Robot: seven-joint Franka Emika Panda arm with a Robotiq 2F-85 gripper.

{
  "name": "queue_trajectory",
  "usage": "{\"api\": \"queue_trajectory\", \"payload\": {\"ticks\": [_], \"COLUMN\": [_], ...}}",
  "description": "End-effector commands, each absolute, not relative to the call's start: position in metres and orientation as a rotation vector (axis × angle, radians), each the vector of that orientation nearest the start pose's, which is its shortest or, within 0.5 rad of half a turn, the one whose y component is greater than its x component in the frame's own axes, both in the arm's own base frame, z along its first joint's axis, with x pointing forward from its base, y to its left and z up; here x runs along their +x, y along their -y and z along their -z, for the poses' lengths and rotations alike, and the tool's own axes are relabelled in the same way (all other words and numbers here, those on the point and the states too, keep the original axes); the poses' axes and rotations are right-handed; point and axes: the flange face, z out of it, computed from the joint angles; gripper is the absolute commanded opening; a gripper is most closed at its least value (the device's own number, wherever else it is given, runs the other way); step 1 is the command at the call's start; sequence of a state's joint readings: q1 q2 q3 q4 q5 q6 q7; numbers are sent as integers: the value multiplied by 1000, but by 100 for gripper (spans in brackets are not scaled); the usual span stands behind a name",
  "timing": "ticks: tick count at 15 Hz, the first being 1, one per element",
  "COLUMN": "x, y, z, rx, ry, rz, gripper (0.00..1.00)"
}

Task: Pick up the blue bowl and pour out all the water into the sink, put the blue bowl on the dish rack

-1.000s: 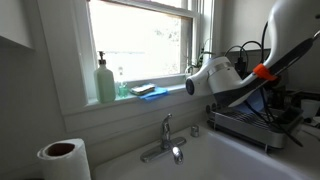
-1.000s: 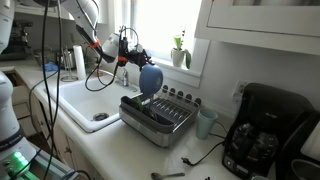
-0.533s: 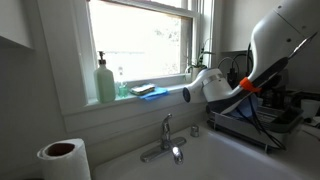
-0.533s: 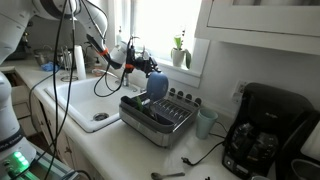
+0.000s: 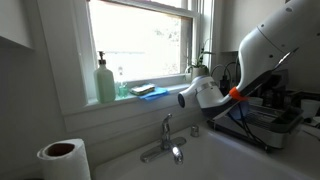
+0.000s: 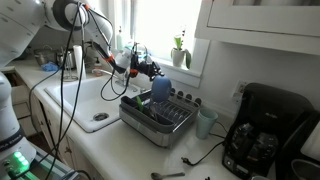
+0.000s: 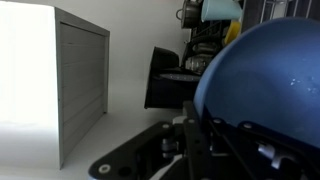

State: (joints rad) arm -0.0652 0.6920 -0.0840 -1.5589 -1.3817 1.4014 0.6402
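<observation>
The gripper brings the blue bowl [image 6: 160, 89] down next, on edge low over the dish rack, toward the rack's wires, turning slightly, then releases the bowl's rim.
The blue bowl [image 6: 160, 89] stands on edge, low over the far end of the dish rack [image 6: 160, 122]. My gripper [image 6: 143, 70] reaches in from the sink side and is shut on the bowl's rim. In the wrist view the blue bowl [image 7: 270, 70] fills the right half, and my gripper [image 7: 192, 128] clamps its edge from below. In an exterior view my white wrist [image 5: 200, 93] hides the bowl and part of the dish rack [image 5: 262, 125]. The white sink [image 6: 85, 100] lies beside the rack, with its faucet [image 5: 168, 140] at the back.
A black coffee maker [image 6: 262, 130] and a pale cup [image 6: 206, 122] stand past the rack. The sill holds a soap bottle [image 5: 105, 82], a blue-and-yellow pad [image 5: 148, 91] and a plant [image 6: 180, 50]. A paper towel roll [image 5: 65, 158] is by the sink. Cables hang from the arm.
My arm has carried the bowl away from the sink, further over the dish rack and a little lower. The grip has stayed shut on it.
</observation>
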Motion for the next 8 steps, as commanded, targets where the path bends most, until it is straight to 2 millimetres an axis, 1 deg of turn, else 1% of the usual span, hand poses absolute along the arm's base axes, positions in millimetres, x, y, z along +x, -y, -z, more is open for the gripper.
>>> {"api": "queue_trajectory", "payload": {"ticks": [1,5,8], "x": [650,655,655], "y": [200,195,188], "z": [-281,-271,-261], "rx": [1485,1421,1393], "ry": [233,151,92], "rz": [301,305,310], "gripper": [1,1,1]}}
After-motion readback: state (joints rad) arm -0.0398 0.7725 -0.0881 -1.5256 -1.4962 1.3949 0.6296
